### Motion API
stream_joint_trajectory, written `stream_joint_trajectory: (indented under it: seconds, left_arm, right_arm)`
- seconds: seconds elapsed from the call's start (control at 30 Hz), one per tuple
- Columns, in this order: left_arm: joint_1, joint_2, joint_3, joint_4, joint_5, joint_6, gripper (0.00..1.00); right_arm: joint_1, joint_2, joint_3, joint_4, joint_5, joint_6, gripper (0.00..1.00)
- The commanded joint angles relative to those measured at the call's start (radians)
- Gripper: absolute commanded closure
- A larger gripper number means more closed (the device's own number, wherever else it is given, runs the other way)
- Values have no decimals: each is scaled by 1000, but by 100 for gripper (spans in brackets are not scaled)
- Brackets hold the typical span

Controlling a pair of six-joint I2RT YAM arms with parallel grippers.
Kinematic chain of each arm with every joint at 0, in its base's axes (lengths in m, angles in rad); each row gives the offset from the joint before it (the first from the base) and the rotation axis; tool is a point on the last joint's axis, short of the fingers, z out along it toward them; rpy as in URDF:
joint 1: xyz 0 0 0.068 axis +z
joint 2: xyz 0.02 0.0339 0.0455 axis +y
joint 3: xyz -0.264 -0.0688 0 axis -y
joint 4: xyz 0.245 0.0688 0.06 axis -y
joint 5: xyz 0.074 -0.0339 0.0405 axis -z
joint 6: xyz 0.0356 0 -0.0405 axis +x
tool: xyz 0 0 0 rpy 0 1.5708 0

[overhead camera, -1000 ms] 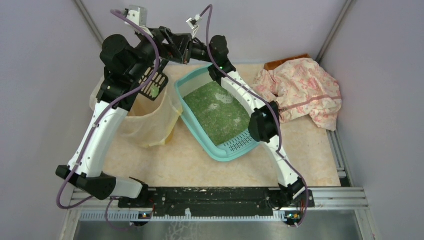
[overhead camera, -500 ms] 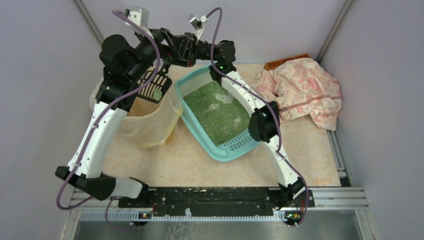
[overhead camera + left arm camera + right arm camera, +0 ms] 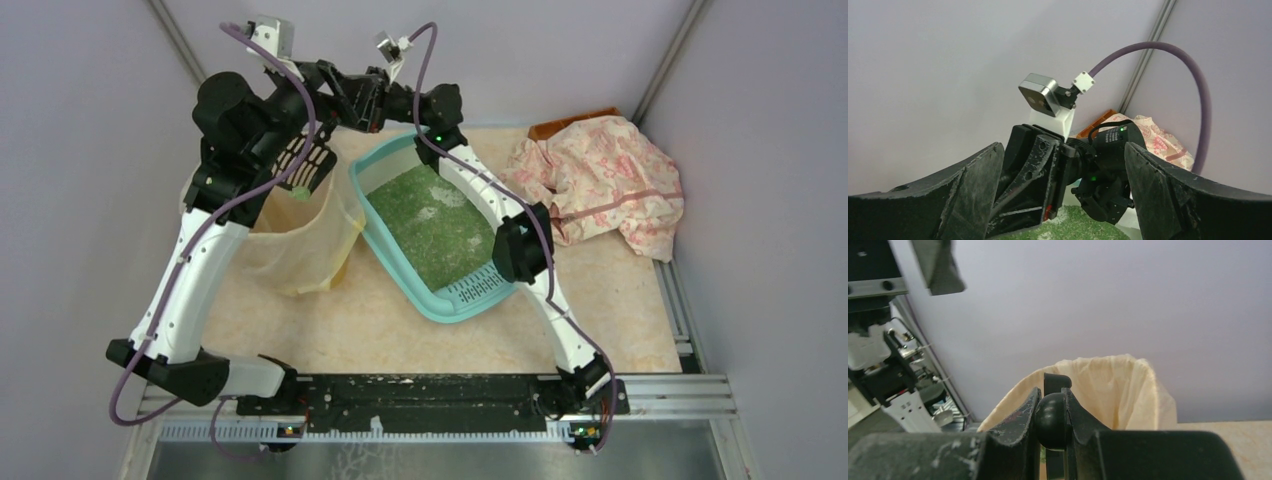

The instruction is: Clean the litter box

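The green clump needs to be tilted into the bin by my right gripper next. The scoop then needs to be brought down onto the litter box's granules by that gripper.
The teal litter box (image 3: 440,305) lies slantwise mid-table, with green granules (image 3: 430,225) inside and its slotted grate at the near end. My right gripper (image 3: 350,108) reaches left from above the box's far end. It is shut on the handle (image 3: 1050,420) of a black slotted scoop (image 3: 305,165). The scoop hangs over the beige bag-lined bin (image 3: 290,250), with a green clump (image 3: 298,192) at its lower edge. My left gripper (image 3: 335,82) is open and empty, held high beside the right gripper (image 3: 1043,170). The granules also show in the left wrist view (image 3: 1073,227).
A crumpled pink-patterned cloth (image 3: 600,180) lies at the back right, with a brown flat object (image 3: 570,125) behind it. Walls close in the back and both sides. The bin (image 3: 1108,390) stands against the left wall. Both arms' grippers meet near the box's far end.
The scoop has moved a little left and back over the bin, and the green clump now sits lower at its edge. Both wrists shifted slightly left.
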Motion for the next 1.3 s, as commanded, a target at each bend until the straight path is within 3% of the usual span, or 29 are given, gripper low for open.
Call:
stream_joint_trajectory:
  seconds: [0.0,0.1,0.27,0.5,0.57,0.67,0.9,1.0,1.1,1.17,1.23,1.27]
  left_arm:
    - [6,-8,12,0,11,-21,5]
    - [7,3,13,6,19,-29,5]
    - [7,5,3,14,25,-31,5]
    - [8,-17,-43,45,-1,-39,5]
    - [8,-25,-53,60,-25,-32,4]
    - [8,-21,-54,57,-64,-21,4]
    - [18,12,-61,80,-35,-93,4]
    - [18,26,-61,90,-8,-115,4]
    - [18,36,-64,91,12,-136,4]
    - [18,48,-54,75,29,-148,6]
    - [18,60,-36,45,39,-160,6]
    - [20,64,-29,30,41,-166,6]
  right_arm:
    - [36,-1,63,-55,134,-125,100]
    - [39,3,63,-37,135,-129,100]
    - [30,-3,32,109,175,-3,100]
    - [-53,-47,-10,343,394,271,100]
    - [-101,-101,-107,408,412,312,100]
    - [-196,-265,-407,491,437,282,100]
    - [-383,-564,-890,488,434,182,100]
    - [-409,-664,-1033,339,389,52,100]
    - [-371,-783,-1096,-91,365,-299,100]
    - [-318,-845,-1074,-437,457,-584,100]
    - [-269,-874,-1080,-599,543,-761,100]
    - [-256,-885,-1112,-613,564,-773,100]
